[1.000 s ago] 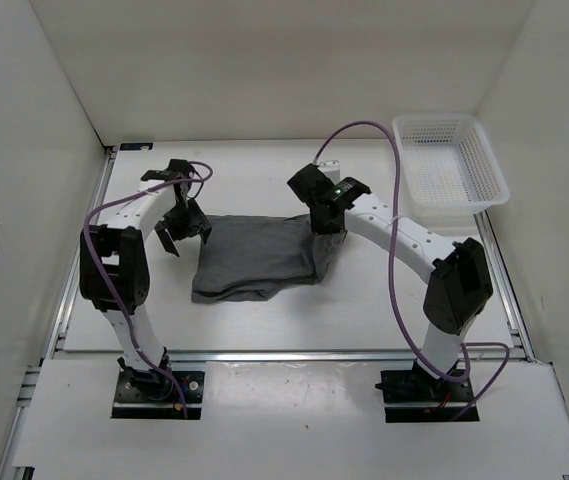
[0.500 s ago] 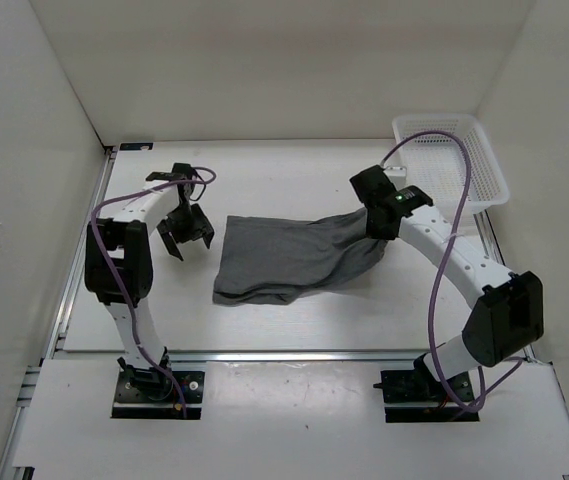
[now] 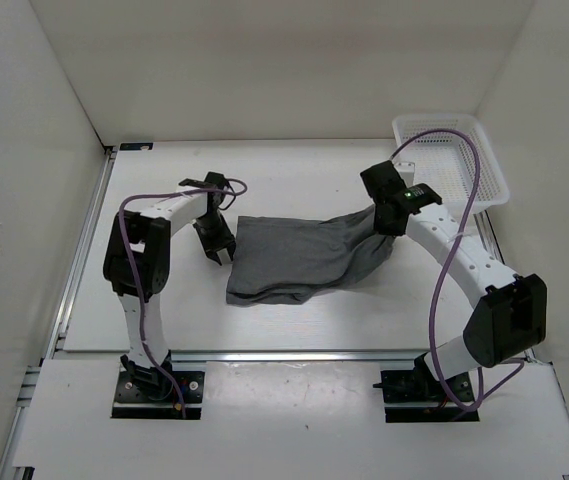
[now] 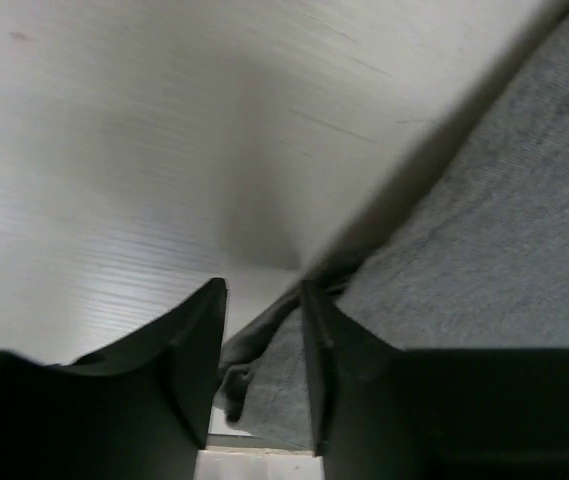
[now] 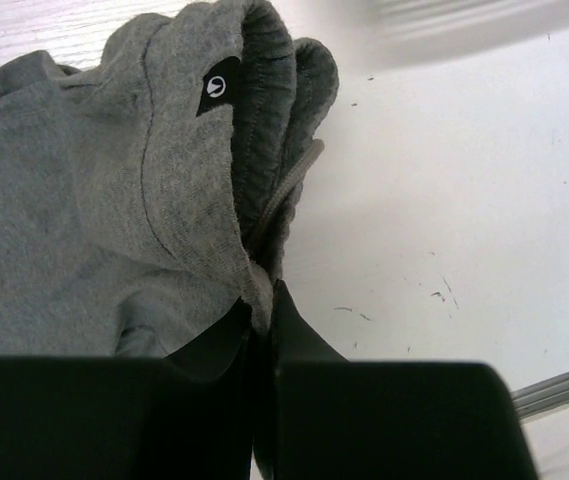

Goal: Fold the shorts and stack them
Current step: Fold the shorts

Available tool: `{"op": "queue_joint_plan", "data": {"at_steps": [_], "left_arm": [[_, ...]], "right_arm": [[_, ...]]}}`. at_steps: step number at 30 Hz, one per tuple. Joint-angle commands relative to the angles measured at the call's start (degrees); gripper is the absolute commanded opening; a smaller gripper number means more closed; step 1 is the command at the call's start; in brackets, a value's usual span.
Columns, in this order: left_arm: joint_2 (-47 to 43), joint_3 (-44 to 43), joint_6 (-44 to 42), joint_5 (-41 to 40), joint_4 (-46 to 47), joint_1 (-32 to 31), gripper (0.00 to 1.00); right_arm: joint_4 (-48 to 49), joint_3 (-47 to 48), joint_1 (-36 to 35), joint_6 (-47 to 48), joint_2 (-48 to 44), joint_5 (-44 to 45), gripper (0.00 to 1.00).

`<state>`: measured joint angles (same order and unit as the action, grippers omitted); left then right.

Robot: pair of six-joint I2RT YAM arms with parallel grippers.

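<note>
The opposite edge of the shorts is to the gripper's left in the top view, so the robot's right gripper should next sweep across the shorts [image 3: 299,258] and let go of the waistband at their opposite edge [image 3: 243,233].
The grey shorts [image 3: 299,258] lie in the middle of the table, their right end raised. My right gripper [image 3: 389,222] is shut on that end. In the right wrist view, the gripper [image 5: 262,298] pinches the bunched waistband of the shorts [image 5: 84,200], which carries a small black label. My left gripper [image 3: 220,246] is at the shorts' left edge. In the left wrist view, the gripper [image 4: 264,290] is shut but for a small gap, and a folded corner of the shorts [image 4: 484,240] lies between its fingers, touching the right one.
A white mesh basket [image 3: 449,170] stands at the back right corner, just behind the right arm. White walls enclose the table on three sides. A metal rail [image 3: 284,354] runs along the near edge.
My right gripper has dragged the shorts to the right and lifted their right end. My left gripper has moved right, from beside the shorts onto their left edge.
</note>
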<state>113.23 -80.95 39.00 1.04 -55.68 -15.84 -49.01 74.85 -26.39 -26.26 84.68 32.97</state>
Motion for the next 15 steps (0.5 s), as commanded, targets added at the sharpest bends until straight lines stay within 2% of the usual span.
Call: {"op": "queue_joint_plan", "data": {"at_steps": [1, 4, 9, 15], "left_arm": [[1.2, 0.09, 1.51, 2.57, 2.16, -0.25, 0.44], [1.82, 0.62, 1.51, 3.09, 2.16, -0.78, 0.44], [2.87, 1.14, 0.99, 3.09, 2.77, -0.78, 0.44], [2.35, 1.14, 0.46, 3.09, 2.77, -0.78, 0.44]], "right_arm": [[3.05, 3.28, -0.94, 2.09, -1.55, 0.17, 0.01], [3.05, 6.0, -2.6, 3.23, 0.12, 0.16, 0.01], [3.05, 12.85, -10.33, 3.23, 4.87, 0.16, 0.01], [2.52, 28.66, -22.11, 4.37, 18.99, -2.11, 0.01]]}}
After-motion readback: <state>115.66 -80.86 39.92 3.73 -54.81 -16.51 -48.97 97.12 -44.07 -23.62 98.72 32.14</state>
